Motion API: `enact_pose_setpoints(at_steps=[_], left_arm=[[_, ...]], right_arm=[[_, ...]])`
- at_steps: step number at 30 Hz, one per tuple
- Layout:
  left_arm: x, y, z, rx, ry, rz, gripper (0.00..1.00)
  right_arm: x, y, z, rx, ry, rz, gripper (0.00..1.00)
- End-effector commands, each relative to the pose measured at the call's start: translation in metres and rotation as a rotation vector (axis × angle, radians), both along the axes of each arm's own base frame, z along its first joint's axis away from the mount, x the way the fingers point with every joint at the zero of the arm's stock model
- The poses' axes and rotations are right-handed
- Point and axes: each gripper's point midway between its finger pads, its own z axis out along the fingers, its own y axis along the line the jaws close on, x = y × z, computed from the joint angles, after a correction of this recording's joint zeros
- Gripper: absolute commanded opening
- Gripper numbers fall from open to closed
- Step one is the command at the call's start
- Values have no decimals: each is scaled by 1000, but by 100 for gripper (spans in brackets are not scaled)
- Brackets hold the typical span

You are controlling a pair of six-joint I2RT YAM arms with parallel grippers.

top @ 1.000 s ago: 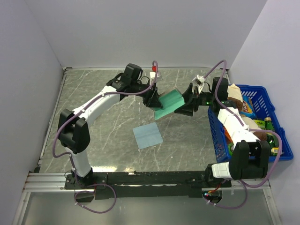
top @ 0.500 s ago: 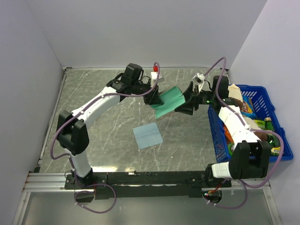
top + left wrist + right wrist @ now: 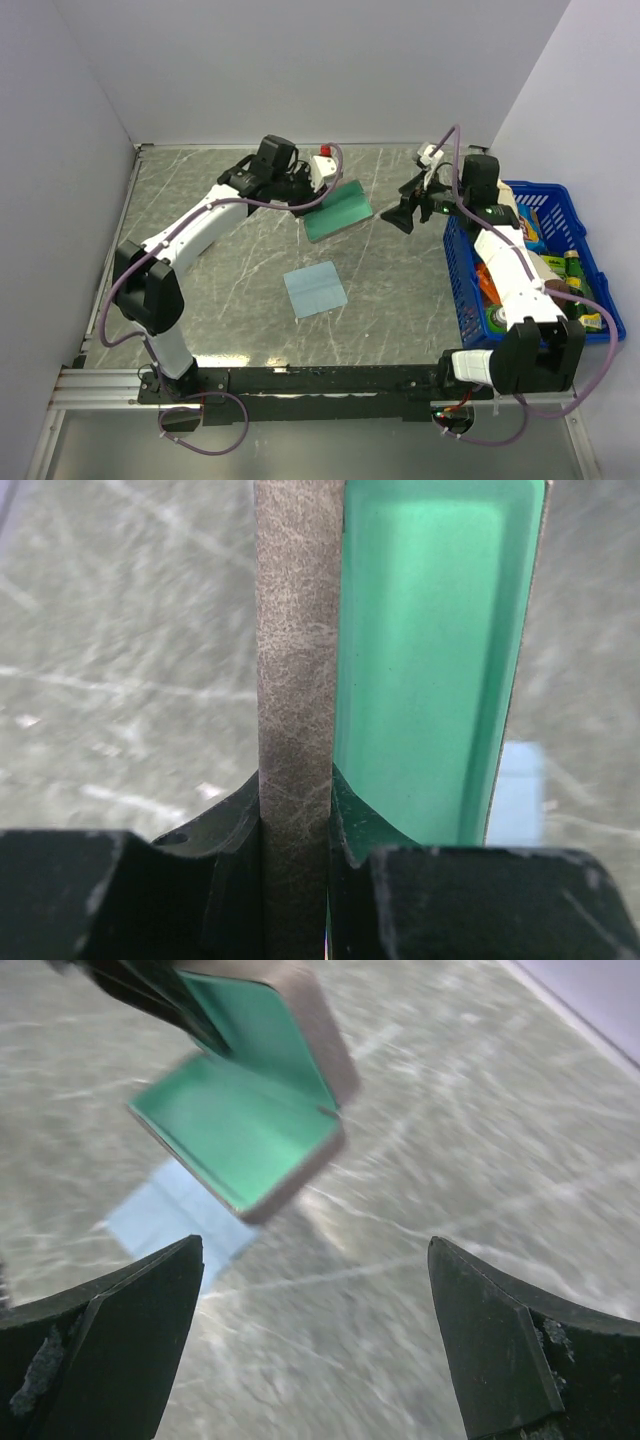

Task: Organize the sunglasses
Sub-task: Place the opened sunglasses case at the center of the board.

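I need to turn the open case (image 3: 338, 212), now slanted, while my left gripper lowers it square onto the table beyond the light blue cloth.
The sunglasses show in no view. An open case (image 3: 338, 212), grey-brown outside and green inside, hangs above the middle back of the table. My left gripper (image 3: 305, 200) is shut on one grey-brown wall (image 3: 295, 730) of the case, with a finger on each side and the green lining (image 3: 430, 680) to the right. My right gripper (image 3: 397, 213) stands open and empty to the right of the case, apart from it. In the right wrist view the case (image 3: 250, 1110) is up and to the left, beyond the spread fingertips (image 3: 150, 1290).
A light blue cloth (image 3: 315, 290) lies flat on the marble table (image 3: 220, 300) below the case, also seen in the right wrist view as the cloth (image 3: 165, 1215). A blue basket (image 3: 457, 285) full of items stands at the right edge beside the right arm.
My right gripper has let go of the case, opened wide and drawn back to the right. The left gripper closed on the case wall and now holds the case alone, a little further left.
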Motion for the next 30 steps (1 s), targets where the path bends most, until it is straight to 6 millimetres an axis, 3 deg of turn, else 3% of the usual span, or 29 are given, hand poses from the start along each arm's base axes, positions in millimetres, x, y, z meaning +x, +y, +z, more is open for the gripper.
enact_pose_setpoints(at_steps=[1, 8, 9, 10, 15, 16, 23, 30], left_arm=[[37, 22, 0, 111, -174, 27, 11], [98, 43, -47, 194, -120, -2, 12], [105, 45, -66, 225, -99, -15, 13], [115, 44, -60, 244, -148, -34, 14], [135, 42, -93, 299, -176, -77, 15], [137, 40, -91, 299, -191, -96, 16], [122, 13, -106, 296, -177, -207, 17], [104, 4, -128, 320, -153, -253, 18]], right_arm=[[10, -31, 33, -107, -155, -200, 100], [-23, -35, 44, -90, -180, -244, 100], [-27, -33, 43, -85, -172, -235, 100], [-31, -32, 43, -75, -165, -233, 100], [-43, -28, 38, -51, -150, -215, 100], [-42, -28, 34, -49, -148, -216, 100], [-42, -27, 19, -64, -132, -199, 100], [-44, -25, 18, -56, -137, -188, 100]])
